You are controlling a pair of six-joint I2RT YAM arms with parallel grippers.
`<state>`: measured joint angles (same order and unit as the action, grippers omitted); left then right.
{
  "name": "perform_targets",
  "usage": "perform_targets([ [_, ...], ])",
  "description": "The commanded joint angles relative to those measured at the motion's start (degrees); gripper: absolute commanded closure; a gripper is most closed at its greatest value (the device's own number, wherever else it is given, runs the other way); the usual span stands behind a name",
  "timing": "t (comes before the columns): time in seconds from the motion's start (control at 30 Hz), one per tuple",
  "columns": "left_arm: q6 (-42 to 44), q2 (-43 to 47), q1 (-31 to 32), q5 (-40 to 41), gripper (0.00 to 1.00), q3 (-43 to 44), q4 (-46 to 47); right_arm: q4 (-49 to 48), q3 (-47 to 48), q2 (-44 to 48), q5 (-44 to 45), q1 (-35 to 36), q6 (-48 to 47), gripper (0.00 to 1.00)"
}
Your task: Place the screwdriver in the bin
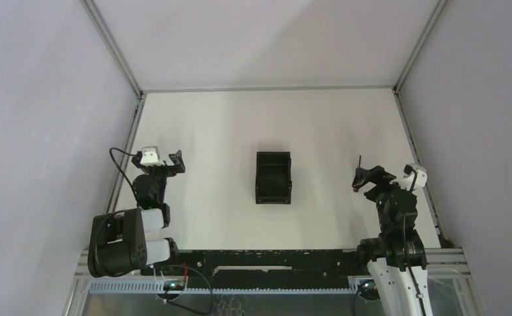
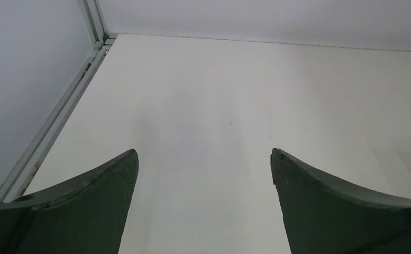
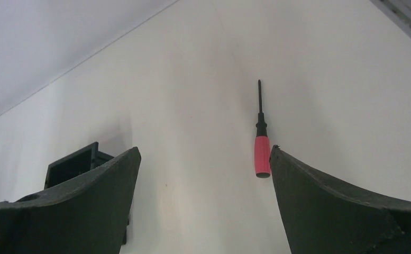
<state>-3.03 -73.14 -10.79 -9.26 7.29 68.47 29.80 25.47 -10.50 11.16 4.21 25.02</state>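
Observation:
My right gripper swings outward next, turns its fingers downward and lowers them astride the screwdriver's black collar (image 3: 261, 128). The collar lies below the gripper, off-centre toward the end of one finger.
The screwdriver (image 3: 262, 154), red handle and thin black shaft, lies on the white table with its shaft pointing away from me. In the right wrist view it sits just inside my right finger's tip. In the top view only its shaft (image 1: 360, 160) and a bit of red show past the gripper. My right gripper (image 3: 204, 151) (image 1: 365, 176) is open and empty, hovering over the handle end. The black bin (image 1: 259, 178) stands empty at the table's middle; a corner of it (image 3: 73, 164) shows behind my left finger. My left gripper (image 1: 176, 161) (image 2: 204, 153) is open and empty at the left.
Grey enclosure walls and aluminium frame rails (image 1: 124, 155) border the table on the left, right and back. A rail (image 2: 55, 121) runs close beside the left gripper. White tabletop lies between the bin and each arm.

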Motion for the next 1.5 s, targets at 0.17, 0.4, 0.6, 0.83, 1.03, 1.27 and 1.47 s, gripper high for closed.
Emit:
perform_targets([
  [0.17, 0.04, 0.17, -0.12, -0.36, 0.00, -0.21, 1.76, -13.37, 2.12, 1.02, -0.35, -0.08, -1.70, 0.00],
  [0.4, 0.04, 0.15, -0.11, -0.33, 0.00, -0.19, 1.81, -18.91, 16.32, -10.39, -13.25, -0.08, -10.68, 0.00],
  [0.6, -0.01, 0.19, -0.16, -0.38, 0.00, -0.21, 1.76, 7.06, 44.47, -39.78, -9.34, -0.21, -15.05, 0.00],
  [0.83, 0.04, 0.19, -0.11, -0.40, 0.00, -0.17, 1.79, 32.67, 61.87, -71.85, -10.29, -7.52, -13.50, 0.01],
  [1.03, 0.04, 0.22, -0.12, -0.44, 0.00, -0.19, 1.77, 28.03, 54.60, -86.09, -11.35, -9.31, -15.50, 0.15],
  [1.27, 0.04, 0.16, -0.12, -0.42, 0.00, -0.20, 1.80, 20.78, 47.63, -95.71, -12.73, -9.83, -16.41, 0.35],
  [1.47, 0.04, 0.14, -0.13, -0.38, 0.00, -0.18, 1.84, 16.70, 43.07, -97.82, -11.22, -9.91, -17.59, 0.47],
])
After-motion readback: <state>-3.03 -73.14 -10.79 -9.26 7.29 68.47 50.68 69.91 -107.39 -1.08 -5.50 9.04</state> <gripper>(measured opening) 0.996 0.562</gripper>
